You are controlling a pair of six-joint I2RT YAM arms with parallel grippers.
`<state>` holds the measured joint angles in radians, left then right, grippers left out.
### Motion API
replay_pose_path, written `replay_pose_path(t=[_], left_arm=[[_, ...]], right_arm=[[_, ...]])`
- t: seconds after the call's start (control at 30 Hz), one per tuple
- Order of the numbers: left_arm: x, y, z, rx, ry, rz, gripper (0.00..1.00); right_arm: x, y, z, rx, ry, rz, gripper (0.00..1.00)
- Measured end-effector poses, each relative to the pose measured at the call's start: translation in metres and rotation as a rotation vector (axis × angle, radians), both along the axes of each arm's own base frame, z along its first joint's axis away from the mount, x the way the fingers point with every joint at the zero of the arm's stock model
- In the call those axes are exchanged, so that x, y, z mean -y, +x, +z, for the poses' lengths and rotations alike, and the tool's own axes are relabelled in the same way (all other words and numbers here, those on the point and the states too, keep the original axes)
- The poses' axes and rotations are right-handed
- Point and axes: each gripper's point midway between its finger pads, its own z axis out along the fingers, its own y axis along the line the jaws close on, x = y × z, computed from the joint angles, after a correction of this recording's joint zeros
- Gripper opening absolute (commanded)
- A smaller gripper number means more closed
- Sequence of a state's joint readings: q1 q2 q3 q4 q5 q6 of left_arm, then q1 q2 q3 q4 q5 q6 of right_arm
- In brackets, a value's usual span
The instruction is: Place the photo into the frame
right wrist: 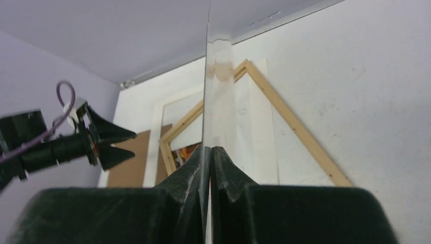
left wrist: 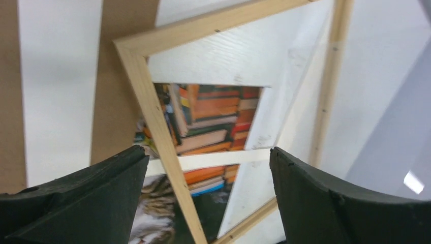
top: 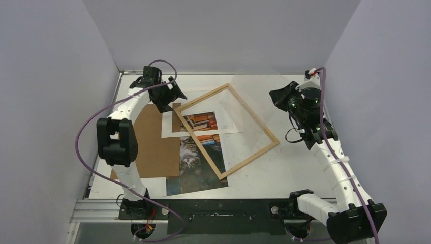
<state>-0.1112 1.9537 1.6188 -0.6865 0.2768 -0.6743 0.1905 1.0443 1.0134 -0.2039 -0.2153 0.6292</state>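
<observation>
The robot's right gripper holds only one edge of the pane (right wrist: 207, 76), so the left gripper should next move back and across the frame, tilting toward the pane's free edge.
The light-wood frame (top: 249, 160) lies tilted on the table, over the white mat (top: 170, 127) and the photo (top: 195, 162). The photo lies face up, its books showing through the mat's opening (left wrist: 213, 117) and the cat below it. My left gripper (top: 170, 96) hovers open over the frame's left corner; the frame's left rail (left wrist: 157, 127) runs below its empty jaws (left wrist: 208, 168). My right gripper (top: 280, 96) is shut on the edge of a clear pane (right wrist: 207, 76), which reaches over the frame (right wrist: 300, 127). The pane stands edge-on between the right gripper's fingertips (right wrist: 209, 148).
A brown backing board (top: 152, 147) lies flat at the left, under the mat but over the photo's left part. Grey walls close in the table on the left, back and right. The left arm's elbow (top: 117, 140) stands above the board.
</observation>
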Motion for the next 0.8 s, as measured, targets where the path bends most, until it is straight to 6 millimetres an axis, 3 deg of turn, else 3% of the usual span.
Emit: replay_pose_path(t=[0.1, 0.2, 0.37, 0.5, 0.6, 0.8], left_arm=[[0.015, -0.01, 0.028, 0.074, -0.103, 0.041, 0.96], [0.042, -0.015, 0.041, 0.124, -0.225, 0.066, 0.97], [0.102, -0.016, 0.033, 0.105, -0.41, 0.077, 0.97], [0.143, -0.019, 0.024, 0.061, -0.541, 0.113, 0.97], [0.152, -0.023, 0.019, 0.011, -0.595, 0.165, 0.97], [0.145, -0.024, 0.007, -0.108, -0.612, 0.323, 0.97]], right_arm=[[0.005, 0.01, 0.01, -0.032, 0.104, -0.088, 0.0], [0.007, 0.019, 0.004, -0.107, 0.247, -0.18, 0.0], [0.009, 0.028, -0.028, -0.29, 0.461, -0.343, 0.0], [0.016, 0.022, -0.048, -0.391, 0.541, -0.471, 0.0], [0.025, 0.015, -0.05, -0.403, 0.565, -0.539, 0.0], [0.036, 0.001, -0.04, -0.379, 0.621, -0.596, 0.0]])
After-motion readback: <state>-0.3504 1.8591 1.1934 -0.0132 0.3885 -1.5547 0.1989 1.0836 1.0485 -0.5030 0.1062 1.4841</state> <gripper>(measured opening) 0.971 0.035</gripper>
